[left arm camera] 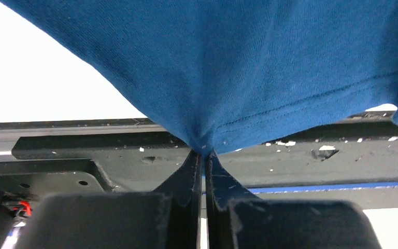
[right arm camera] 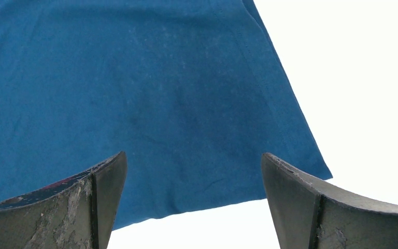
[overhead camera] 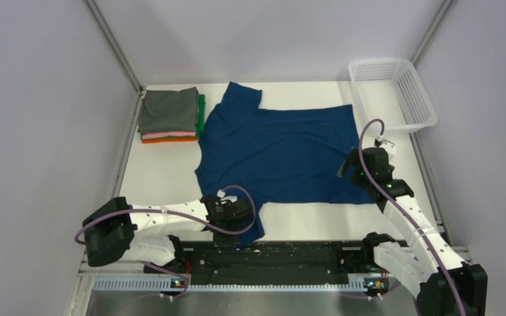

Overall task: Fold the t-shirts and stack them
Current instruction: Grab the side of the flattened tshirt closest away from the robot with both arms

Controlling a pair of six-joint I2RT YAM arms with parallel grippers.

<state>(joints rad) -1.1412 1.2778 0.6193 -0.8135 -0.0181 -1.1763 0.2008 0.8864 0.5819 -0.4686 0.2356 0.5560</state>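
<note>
My right gripper lowers back and turns onto the shirt's near hem corner [overhead camera: 366, 199] [right arm camera: 315, 167] next, as it lies unheld while my left gripper pinches the shirt's sleeve.
A navy blue t-shirt [overhead camera: 277, 151] lies spread flat on the white table, no print showing. My left gripper [overhead camera: 245, 220] is at its near left sleeve. In the left wrist view the left gripper [left arm camera: 204, 154] is shut on a pinch of the blue cloth [left arm camera: 249, 67], which fans out above the fingertips. My right gripper [overhead camera: 348, 170] hovers over the shirt's near right corner. In the right wrist view the right gripper [right arm camera: 194, 162] is open, with the shirt's hem corner [right arm camera: 290, 171] below and nothing between the fingers. A folded stack [overhead camera: 169, 115] sits at the far left, grey on top, with pink, orange and green edges.
A white mesh basket [overhead camera: 392, 92] stands at the far right corner. The black base rail [overhead camera: 270, 257] runs along the near edge, just under the left gripper. Metal frame posts and pale walls close the sides.
</note>
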